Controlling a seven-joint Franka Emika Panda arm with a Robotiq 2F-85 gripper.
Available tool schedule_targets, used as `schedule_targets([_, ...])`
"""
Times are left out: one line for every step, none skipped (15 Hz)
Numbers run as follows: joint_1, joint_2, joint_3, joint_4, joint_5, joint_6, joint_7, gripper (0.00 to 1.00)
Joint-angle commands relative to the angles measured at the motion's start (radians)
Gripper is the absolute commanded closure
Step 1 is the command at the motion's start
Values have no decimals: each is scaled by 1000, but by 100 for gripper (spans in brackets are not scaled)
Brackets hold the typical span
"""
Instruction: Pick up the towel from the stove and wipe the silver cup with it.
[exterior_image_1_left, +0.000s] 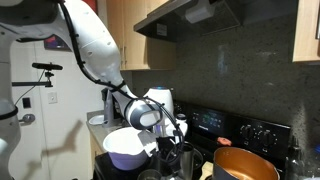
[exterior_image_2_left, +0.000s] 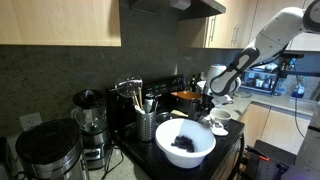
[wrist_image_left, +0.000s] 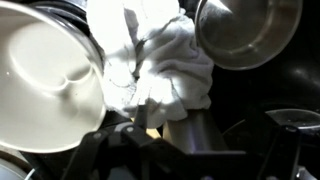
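My gripper moves down and slightly toward the white bowl next, around the towel's bunched top (wrist_image_left: 168, 82).
In the wrist view the white towel (wrist_image_left: 165, 55) lies bunched up in the middle, and its edge lies beside the silver cup (wrist_image_left: 180, 120), a shiny steel cylinder that stands upright. My gripper (wrist_image_left: 190, 150) hovers just above the cup and towel, open, with nothing between its dark fingers. The cup's mouth is clear of the cloth. In both exterior views the gripper (exterior_image_1_left: 165, 125) (exterior_image_2_left: 210, 97) points down over the black stove (exterior_image_1_left: 250, 130), between the pots. The second exterior view gives a clear sight of the towel.
A large white bowl (wrist_image_left: 45, 80) (exterior_image_1_left: 125, 148) (exterior_image_2_left: 185, 145) sits close beside the towel. The silver cup (wrist_image_left: 245, 30) stands on the other side, and a copper-coloured pan (exterior_image_1_left: 245, 165) rests on the stove. A utensil holder (exterior_image_2_left: 147, 122) stands on the stove, and a blender (exterior_image_2_left: 90, 125) on the counter.
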Motion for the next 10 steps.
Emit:
schedule_targets([7,88,-34,43,-56,68,107,0])
schedule_targets([13,98,-45,48,-64,63,124,0])
schedule_targets([19,108,-55,52,-75,64,141,0])
schedule_targets([24,116,-61,57,-81,62,154,0])
schedule_targets([30,118,-68,56,-89,60,164,0])
schedule_targets([37,121,-78,56,-101,57,177,0])
schedule_targets([46,126,-89,58,-121,58,193,0])
schedule_targets([53,127,-97,56,-140,61,209,0])
schedule_targets([64,131,-111,55,-167,69,232,0])
schedule_targets([72,133,-119,55,-188,70,250,25])
